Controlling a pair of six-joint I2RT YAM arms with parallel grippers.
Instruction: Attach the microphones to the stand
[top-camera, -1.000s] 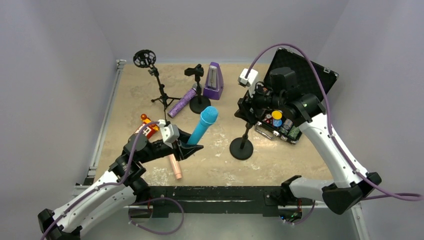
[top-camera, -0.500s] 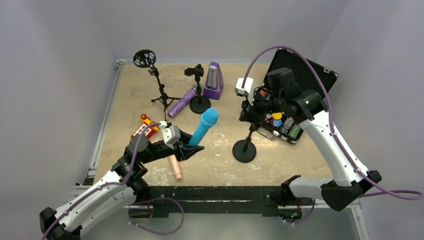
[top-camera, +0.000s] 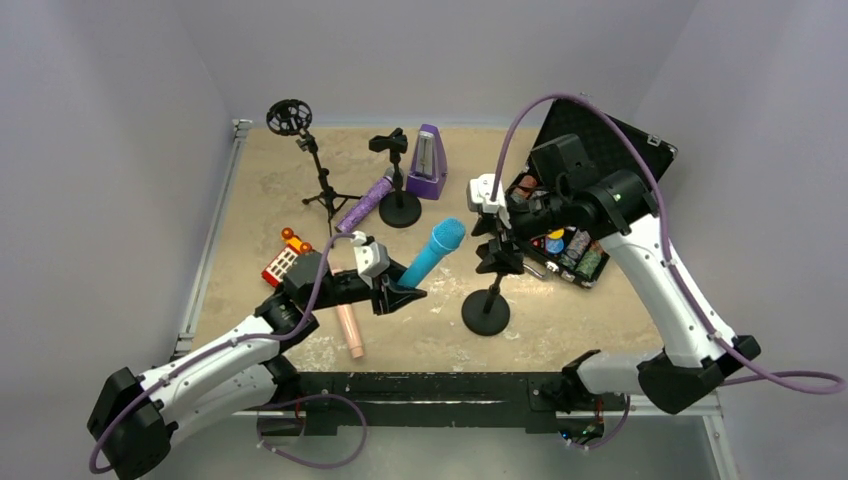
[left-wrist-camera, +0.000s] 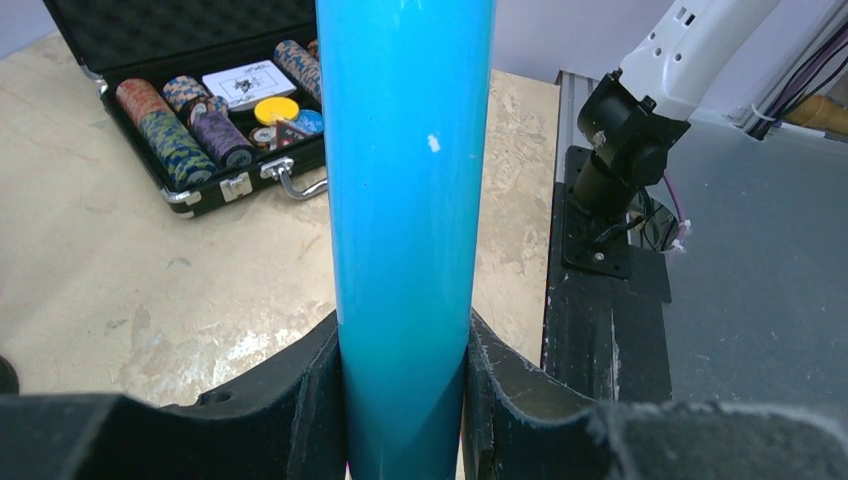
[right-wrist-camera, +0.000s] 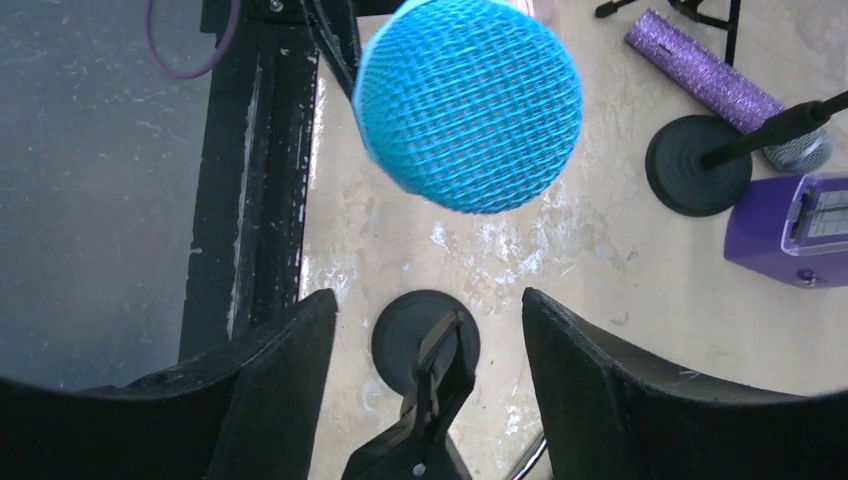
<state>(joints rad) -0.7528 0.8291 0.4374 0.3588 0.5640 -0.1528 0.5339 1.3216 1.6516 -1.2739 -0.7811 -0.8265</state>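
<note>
The stand's clip (top-camera: 501, 261) is to my left gripper's right in the top view, so the gripper will next bring the cyan-blue microphone across into the clip and let go.
My left gripper (top-camera: 398, 296) is shut on the lower body of the cyan-blue microphone (top-camera: 428, 260), which is tilted with its head up and to the right, close to the clip (top-camera: 497, 252) of the round-base stand (top-camera: 486, 313). In the left wrist view the fingers (left-wrist-camera: 305, 400) clamp the blue body (left-wrist-camera: 405, 200). My right gripper (right-wrist-camera: 430, 310) is open around the stand's clip (right-wrist-camera: 432, 395) without touching it, and the blue mesh head (right-wrist-camera: 467, 103) is just in front. The pink microphone (top-camera: 348, 327) lies on the table. The glittery purple microphone (top-camera: 362, 204) leans on another stand's base (top-camera: 400, 211).
A tripod stand with a ring mount (top-camera: 290, 117) is at the back left. A purple metronome (top-camera: 428, 162) is at the back. An open case of poker chips (top-camera: 575, 245) sits under my right arm. A red toy (top-camera: 283, 264) lies at the left.
My left gripper has carried the cyan-blue microphone to the right, up to the stand's clip. My right gripper has moved toward the front, still around the clip. The stand's base has shifted slightly nearer.
</note>
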